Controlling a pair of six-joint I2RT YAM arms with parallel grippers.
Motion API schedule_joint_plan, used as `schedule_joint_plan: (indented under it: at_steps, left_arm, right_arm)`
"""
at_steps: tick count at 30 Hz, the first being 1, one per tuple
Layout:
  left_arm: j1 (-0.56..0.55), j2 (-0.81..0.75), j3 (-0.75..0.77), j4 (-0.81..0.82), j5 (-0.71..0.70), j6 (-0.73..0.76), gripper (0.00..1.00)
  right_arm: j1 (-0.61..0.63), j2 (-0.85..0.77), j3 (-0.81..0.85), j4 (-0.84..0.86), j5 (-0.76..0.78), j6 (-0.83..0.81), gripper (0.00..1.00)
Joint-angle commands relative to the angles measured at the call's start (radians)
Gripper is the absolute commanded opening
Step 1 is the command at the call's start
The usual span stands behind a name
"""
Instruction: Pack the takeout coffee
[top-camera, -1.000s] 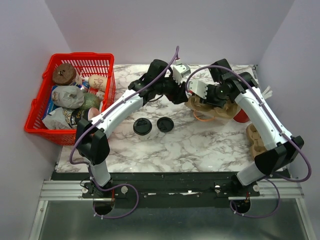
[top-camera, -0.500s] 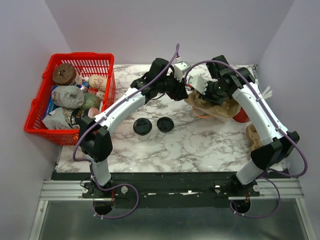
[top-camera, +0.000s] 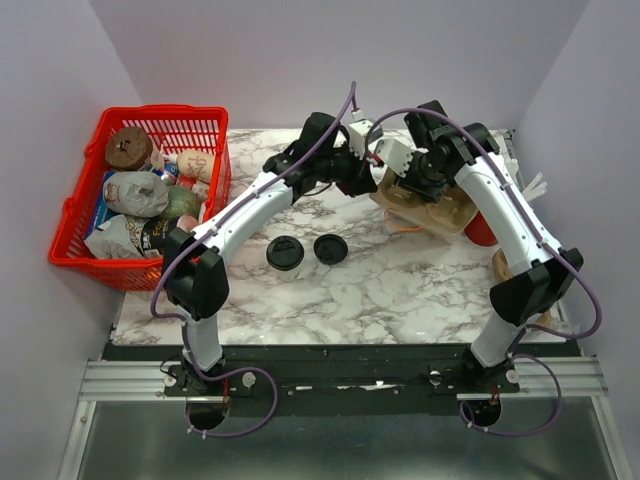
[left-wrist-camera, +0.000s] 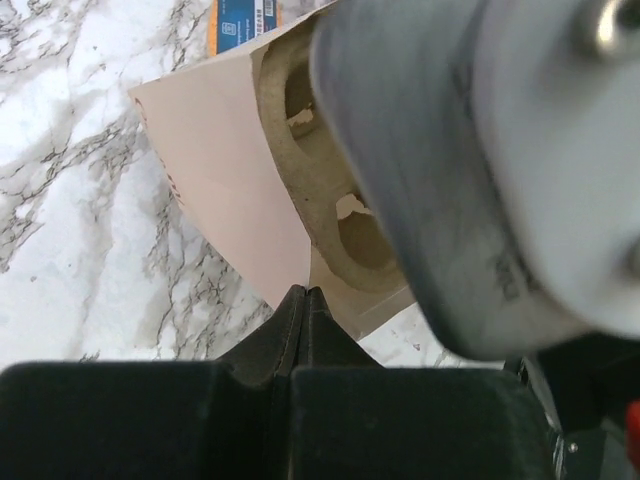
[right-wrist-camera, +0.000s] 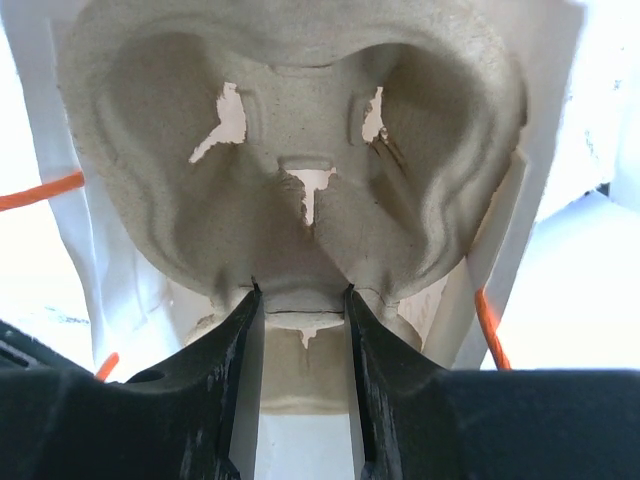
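The pulp cup carrier is near the opening of the paper bag, so my right gripper next needs to lower the carrier deeper into the paper bag and let go of it there.
The takeout coffee stands on the marble in front of the arms, seen from above as a black lid. No gripper touches it. A tan paper bag stands at the back right with its mouth facing up. My left gripper is shut on the bag's upper edge. In the top view the left gripper sits at the bag's mouth. My right gripper is shut on the middle ridge of a pulp cup carrier lying inside the bag. From above, the right gripper is right beside the left one.
A loose flat black lid lies next to the coffee. A red basket full of packaged goods stands at the far left. A red cup and tan pulp pieces are by the right arm. Orange bag handles trail beside the carrier.
My left gripper has closed on the bag's edge. Both grippers have shifted towards the back of the table, the right one still holding the carrier.
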Motion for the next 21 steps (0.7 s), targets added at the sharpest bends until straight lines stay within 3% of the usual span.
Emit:
schedule_joint_plan:
  at_steps: [1,5,16,21]
  left_arm:
    - [-0.001,-0.053,0.014,0.021,0.045,-0.033,0.0]
    - [0.013,-0.09,-0.001,0.021,0.04,-0.08,0.0]
    - [0.034,-0.181,-0.072,-0.005,-0.029,-0.162,0.0]
    - [0.039,-0.181,-0.103,0.002,-0.015,-0.169,0.0]
  right_arm:
    - [-0.003,0.071,0.104,-0.139,0.089,0.081,0.01]
    - [0.008,0.093,0.179,-0.182,0.129,0.087,0.0]
    - [0.039,-0.003,-0.023,-0.182,0.071,0.09,0.0]
    - [0.043,-0.016,-0.037,-0.184,0.028,0.098,0.01]
